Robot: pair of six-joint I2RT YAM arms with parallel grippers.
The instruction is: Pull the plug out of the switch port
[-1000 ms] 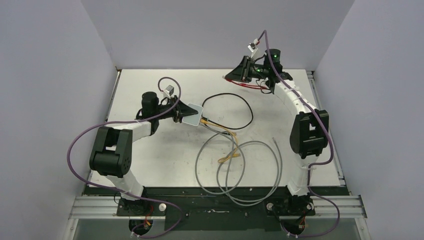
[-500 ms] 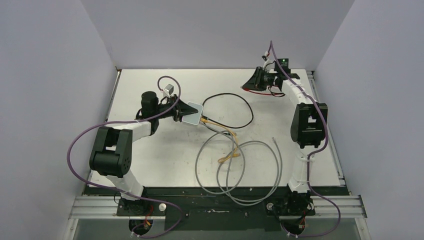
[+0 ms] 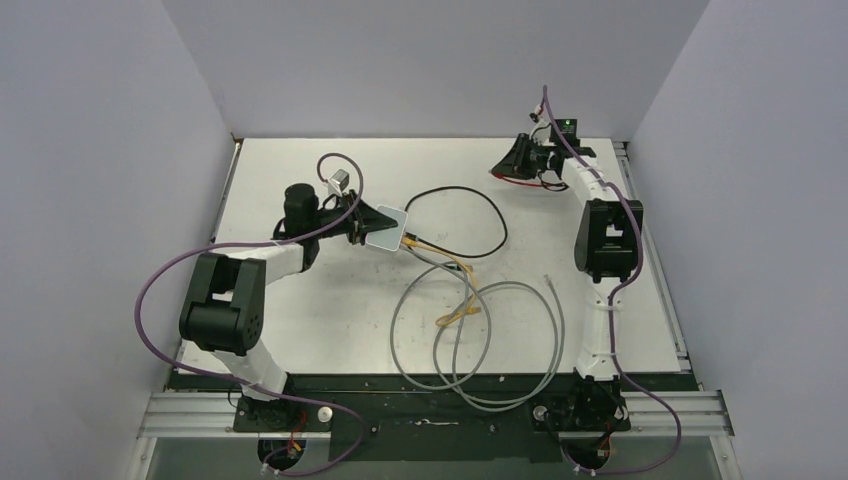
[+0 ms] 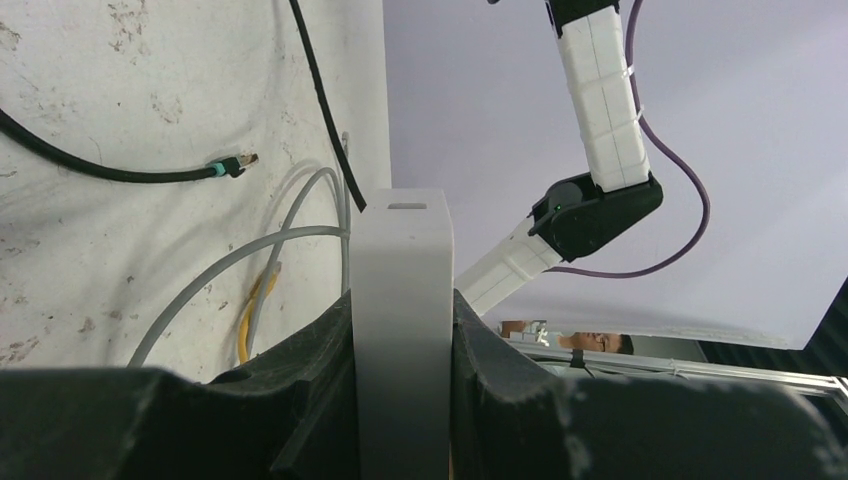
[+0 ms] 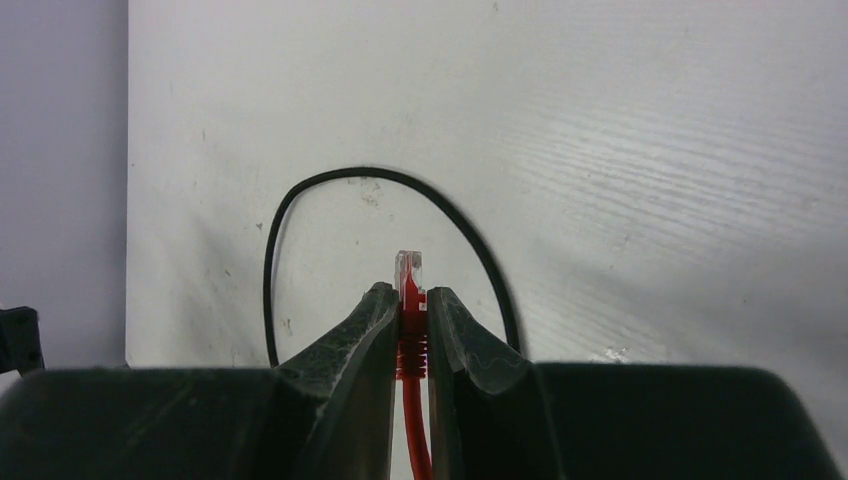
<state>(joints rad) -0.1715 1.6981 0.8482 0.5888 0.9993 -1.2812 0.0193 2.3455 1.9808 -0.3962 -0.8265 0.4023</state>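
Next I need to shift my right gripper to the right in the top view and bring it down to release the plug, as bare tabletop lies below it on that side.
The light-grey switch (image 3: 385, 228) sits at the table's middle left, clamped edge-on between the fingers of my left gripper (image 3: 372, 227); it fills the centre of the left wrist view (image 4: 403, 330). Grey and yellow cables (image 3: 440, 262) still run from its right edge. My right gripper (image 3: 503, 165) is at the far right of the table, shut on a red cable's plug (image 5: 410, 300), whose clear tip (image 5: 409, 266) sticks out past the fingertips, free of the switch. The red cable (image 3: 520, 179) trails under that gripper.
A black cable (image 3: 470, 215) loops between the two grippers, its loose end (image 4: 232, 164) lying on the table. Grey cable loops (image 3: 480, 340) and a yellow cable (image 3: 458, 312) spread over the near middle. Walls close in left, back and right.
My right arm has drawn back toward the far right corner with the red plug held. The left gripper and switch have not moved.
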